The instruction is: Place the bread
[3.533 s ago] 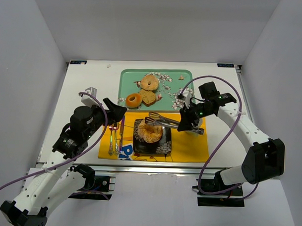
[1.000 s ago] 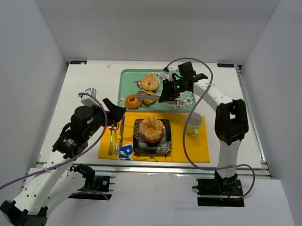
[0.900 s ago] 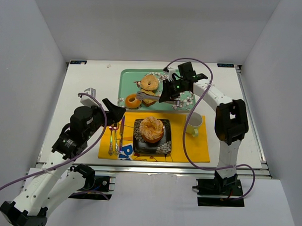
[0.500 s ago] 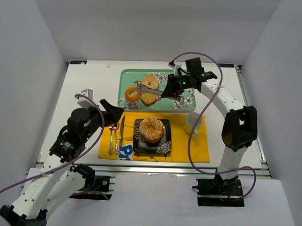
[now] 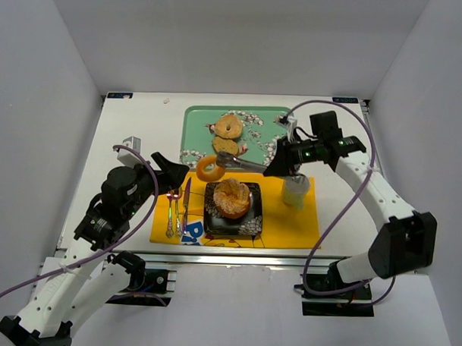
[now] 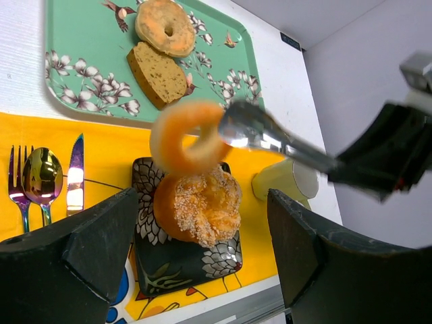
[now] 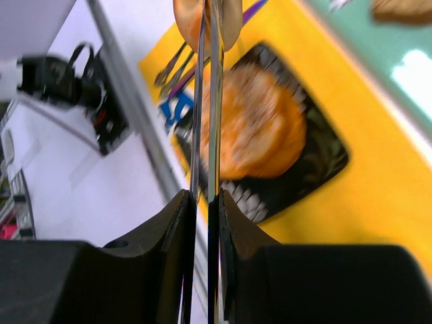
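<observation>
The ring still hangs beyond the black plate's far side [image 5: 214, 187] [image 7: 268, 59], so the robot's right gripper will next move back and down to bring the ring over it and open the tongs to release the ring.
My right gripper [image 5: 281, 163] is shut on metal tongs [image 5: 243, 164]. The tongs pinch an orange ring-shaped bread [image 5: 211, 169] and hold it in the air over the tray's front edge, just up and left of the black plate [image 5: 248, 225]. A sugared bun [image 5: 232, 198] lies on that plate. In the right wrist view my gripper [image 7: 201, 209] clamps the tongs [image 7: 209, 135], with the ring [image 7: 206, 20] at their tip above the bun [image 7: 260, 128]. My left gripper [image 5: 174, 171] is open and empty; its view [image 6: 202, 223] shows the ring [image 6: 189, 138] hanging above the bun [image 6: 199, 206].
A green floral tray [image 5: 195, 122] holds a bagel [image 5: 228, 127] and a bread slice [image 5: 226, 145]. A yellow mug [image 5: 295, 192] stands on the yellow placemat [image 5: 290, 224] right of the plate. A fork, spoon and knife [image 5: 176, 209] lie left of the plate.
My right arm had reached the tongs over to the tray and pinched the ring bread. It has now carried the ring forward off the tray towards the plate. The left arm barely moved.
</observation>
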{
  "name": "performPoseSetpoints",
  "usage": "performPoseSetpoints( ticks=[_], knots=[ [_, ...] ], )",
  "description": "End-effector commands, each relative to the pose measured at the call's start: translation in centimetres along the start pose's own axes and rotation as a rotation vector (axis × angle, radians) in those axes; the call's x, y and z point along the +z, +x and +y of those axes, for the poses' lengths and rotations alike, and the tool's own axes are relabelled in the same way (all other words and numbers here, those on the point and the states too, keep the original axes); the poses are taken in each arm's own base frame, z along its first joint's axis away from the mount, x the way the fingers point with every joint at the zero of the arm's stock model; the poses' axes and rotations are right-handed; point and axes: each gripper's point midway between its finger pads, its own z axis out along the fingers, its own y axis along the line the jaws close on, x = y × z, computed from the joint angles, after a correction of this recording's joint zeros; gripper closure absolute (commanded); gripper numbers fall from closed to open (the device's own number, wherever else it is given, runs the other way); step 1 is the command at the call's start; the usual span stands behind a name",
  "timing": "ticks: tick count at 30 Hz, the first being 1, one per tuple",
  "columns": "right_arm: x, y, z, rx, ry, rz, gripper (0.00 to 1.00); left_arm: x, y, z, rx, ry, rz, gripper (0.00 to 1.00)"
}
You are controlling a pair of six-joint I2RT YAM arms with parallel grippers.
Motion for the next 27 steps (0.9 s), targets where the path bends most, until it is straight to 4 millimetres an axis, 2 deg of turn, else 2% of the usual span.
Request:
performPoseSetpoints(
  ticks=[1, 2, 5, 8, 15, 23, 24, 25, 27],
  knots=[
    [-1.6, 2.5, 3.3, -0.064, -0.093, 0.007, 1.0, -0.3, -0.9, -0.7, -0.006, 0.023, -0.028, 0.14],
    [-1.9, 3.6, 3.7, -0.077, -0.095, 0.012, 1.0, -0.3, -0.9, -0.7, -0.006, 0.024, -0.029, 0.14],
    [-2.3, 5.3, 4.4, -0.079, -0.1, 0.022, 1.0, -0.1, -0.7, -0.7, -0.003, 0.029, -0.021, 0.14],
    [-3.0, 5.8, 4.9, -0.102, -0.082, 0.013, 1.0, 0.1, -0.5, -0.8, 0.001, 0.034, -0.015, 0.14],
    [-3.6, 7.3, 3.1, -0.076, -0.003, 0.025, 1.0, 0.3, -0.3, -0.8, -0.001, 0.042, -0.008, 0.14],
    [-4.1, 7.8, 0.6, -0.02, 0.046, 0.029, 1.0, 0.3, -0.3, -0.9, -0.002, 0.042, -0.01, 0.14],
    [-4.2, 8.0, 0.3, -0.014, 0.05, 0.036, 0.98, 0.4, -0.2, -0.8, -0.002, 0.039, -0.007, 0.14],
    [-4.2, 8.2, 0.2, -0.004, 0.05, 0.043, 0.88, 0.4, -0.3, -0.8, -0.002, 0.039, -0.007, 0.14],
    [-4.3, 8.3, -0.1, 0.001, 0.047, 0.049, 0.77, 0.5, -0.3, -0.9, -0.002, 0.04, -0.008, 0.14]
  ],
)
